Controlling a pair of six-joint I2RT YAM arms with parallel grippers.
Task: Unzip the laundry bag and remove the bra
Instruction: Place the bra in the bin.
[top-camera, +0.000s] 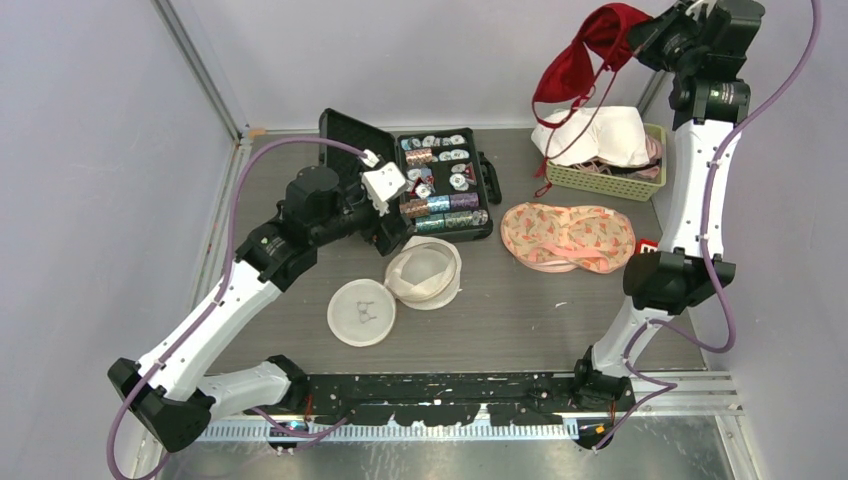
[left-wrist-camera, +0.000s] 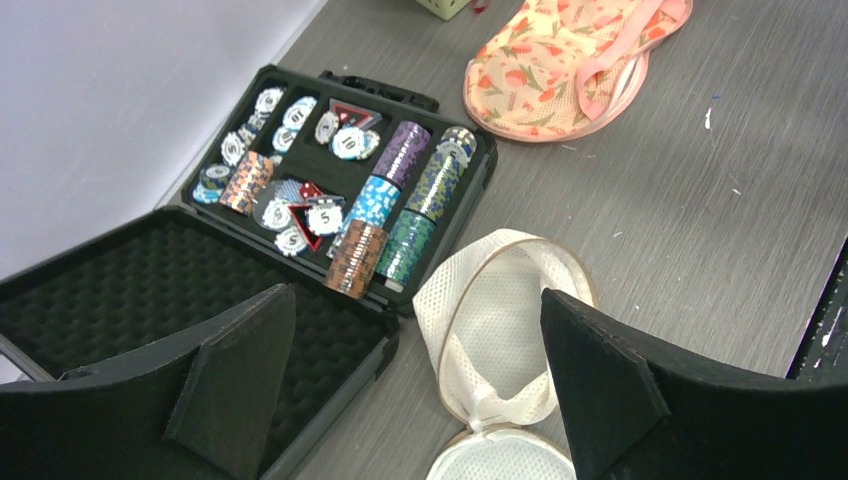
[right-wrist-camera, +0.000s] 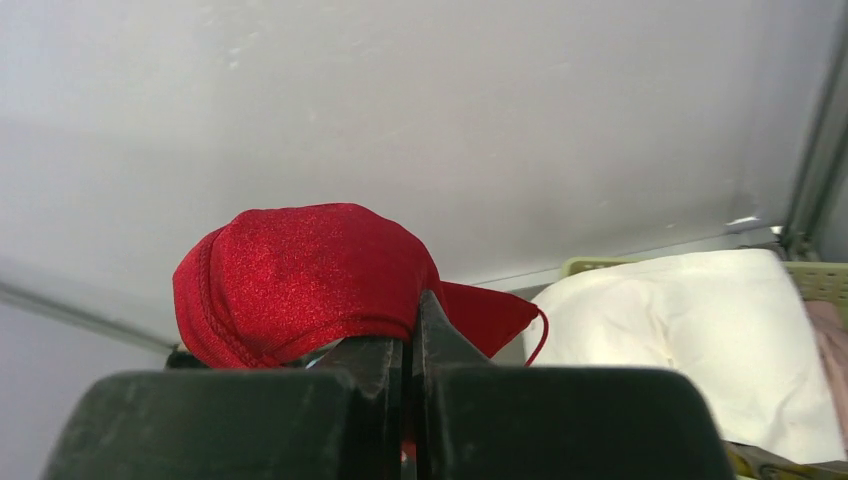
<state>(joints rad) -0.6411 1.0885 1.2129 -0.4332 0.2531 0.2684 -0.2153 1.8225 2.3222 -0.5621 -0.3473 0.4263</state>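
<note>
Next, my right gripper tips downward and lowers over the white garment in the green basket to release the red bra, because it hangs high above there.
The white mesh laundry bag lies unzipped in the middle of the table, its round lid folded out toward the near side. In the left wrist view the bag gapes with nothing inside. My left gripper hovers high above the bag's far-left side, beside the case, and stands open with nothing between the fingers. The red bra hangs high at the back right, over the basket, straps dangling. My right gripper is shut on the bra, the jaws pinching its edge.
An open black case of poker chips sits behind the bag, right beside the left gripper. A green basket holding a white garment stands at the back right. A peach patterned mesh bag lies in front of it.
</note>
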